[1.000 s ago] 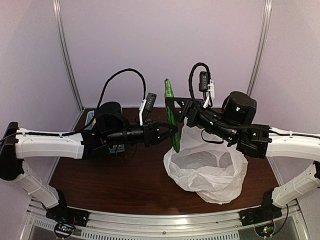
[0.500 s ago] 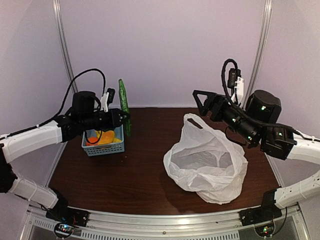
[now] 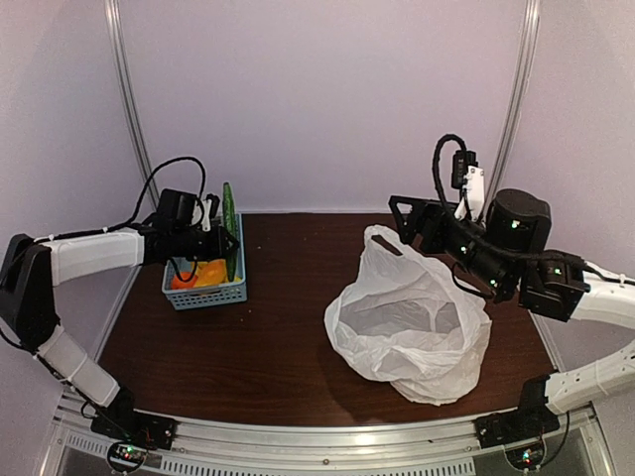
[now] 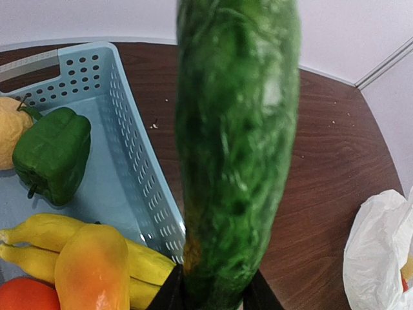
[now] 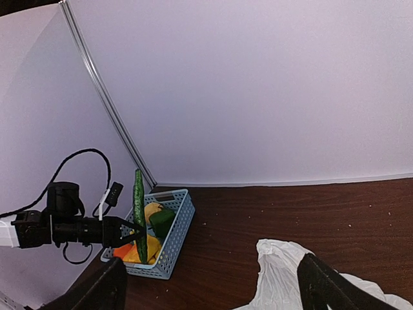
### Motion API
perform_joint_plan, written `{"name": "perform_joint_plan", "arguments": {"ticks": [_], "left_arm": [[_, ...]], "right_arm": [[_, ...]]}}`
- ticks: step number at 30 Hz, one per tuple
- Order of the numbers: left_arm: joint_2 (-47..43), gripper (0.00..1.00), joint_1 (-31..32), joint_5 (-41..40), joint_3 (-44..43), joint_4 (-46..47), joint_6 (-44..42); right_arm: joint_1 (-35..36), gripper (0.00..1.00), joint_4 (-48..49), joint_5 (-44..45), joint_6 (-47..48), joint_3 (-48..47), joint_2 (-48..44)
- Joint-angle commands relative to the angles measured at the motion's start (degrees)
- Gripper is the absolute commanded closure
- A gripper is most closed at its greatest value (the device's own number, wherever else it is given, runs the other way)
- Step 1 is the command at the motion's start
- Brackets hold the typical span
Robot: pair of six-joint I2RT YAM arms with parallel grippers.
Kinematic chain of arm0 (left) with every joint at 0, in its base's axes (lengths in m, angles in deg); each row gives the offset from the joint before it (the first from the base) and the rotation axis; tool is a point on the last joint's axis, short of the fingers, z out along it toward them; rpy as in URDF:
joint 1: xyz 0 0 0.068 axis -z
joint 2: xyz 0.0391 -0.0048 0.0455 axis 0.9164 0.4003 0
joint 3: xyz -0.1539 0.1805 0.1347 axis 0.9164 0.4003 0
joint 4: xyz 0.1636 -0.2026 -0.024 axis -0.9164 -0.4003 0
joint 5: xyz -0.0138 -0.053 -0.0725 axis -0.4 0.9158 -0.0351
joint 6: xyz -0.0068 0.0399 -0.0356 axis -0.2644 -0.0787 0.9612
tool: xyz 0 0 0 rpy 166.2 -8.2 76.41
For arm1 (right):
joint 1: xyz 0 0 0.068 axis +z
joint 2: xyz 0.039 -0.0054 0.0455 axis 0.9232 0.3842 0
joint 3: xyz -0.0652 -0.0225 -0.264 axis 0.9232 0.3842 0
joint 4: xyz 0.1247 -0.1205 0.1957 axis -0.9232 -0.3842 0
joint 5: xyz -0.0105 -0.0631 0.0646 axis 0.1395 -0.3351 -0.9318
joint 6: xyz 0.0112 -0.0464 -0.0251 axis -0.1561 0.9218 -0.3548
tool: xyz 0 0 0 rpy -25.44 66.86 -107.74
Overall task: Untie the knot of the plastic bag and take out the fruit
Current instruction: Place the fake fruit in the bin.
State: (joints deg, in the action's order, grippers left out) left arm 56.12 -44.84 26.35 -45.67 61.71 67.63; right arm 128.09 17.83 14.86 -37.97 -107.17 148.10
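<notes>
The cucumber will go down just inside the blue basket's rim facing the bag next, and my left gripper will lower it there.
My left gripper (image 3: pixel 230 244) (image 4: pixel 216 294) is shut on the lower end of a long green cucumber (image 3: pixel 229 223) (image 4: pixel 235 142) (image 5: pixel 139 206), one piece of the fruit. It holds it upright over the right rim of the blue basket (image 3: pixel 210 297) (image 4: pixel 90 55) (image 5: pixel 173 242). More fruit lies in the basket: a green pepper (image 4: pixel 51 152), yellow pieces (image 4: pixel 32 234) and an orange-yellow one (image 4: pixel 90 271). The white plastic bag (image 3: pixel 412 322) (image 5: pixel 277 271) (image 4: pixel 381 258) sits at the right, its mouth gaping open. The knot does not show. My right gripper (image 3: pixel 407 223) (image 5: pixel 213 284) hangs open above the bag's far edge, holding nothing.
The enclosure's white walls and slanted metal posts (image 3: pixel 129 109) close in the back and sides. An aluminium rail (image 3: pixel 327 446) runs along the near edge. Dark wooden tabletop (image 3: pixel 278 347) lies between basket and bag.
The cucumber left the right gripper, which opened and drew back above the bag. My left arm carried the cucumber from mid-table to the left and lowered it over the basket.
</notes>
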Motion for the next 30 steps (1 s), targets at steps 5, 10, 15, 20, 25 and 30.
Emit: {"name": "perform_joint_plan", "arguments": {"ticks": [5, 10, 15, 20, 25, 30], "left_arm": [[3.4, 0.92, -1.4, -3.8, -2.3, 1.7, 0.2], [5.5, 0.87, -2.1, -1.5, -2.5, 2.1, 1.2], [7.9, 0.82, -3.4, 1.6, -2.8, 1.9, 2.3], [8.2, 0.71, -4.0, 3.8, -2.3, 3.0, 2.8], [7.7, 0.54, -4.0, 3.3, -2.9, 2.2, 2.4], [6.7, 0.48, -4.0, 2.7, -2.8, 1.5, 1.9]], "right_arm": [[0.0, 0.08, -1.6, 3.0, -0.4, 1.6, -2.3], [0.0, 0.08, -1.6, 2.8, -0.5, 1.5, -1.7], [0.0, 0.08, -2.9, 2.6, -0.7, 1.2, -1.5], [0.1, 0.08, -3.9, 3.0, -0.8, 1.2, -1.9], [0.0, 0.08, -4.4, 3.5, -1.0, 1.3, -2.5], [0.0, 0.08, -6.1, 4.1, -0.8, 0.5, -2.6]]}}
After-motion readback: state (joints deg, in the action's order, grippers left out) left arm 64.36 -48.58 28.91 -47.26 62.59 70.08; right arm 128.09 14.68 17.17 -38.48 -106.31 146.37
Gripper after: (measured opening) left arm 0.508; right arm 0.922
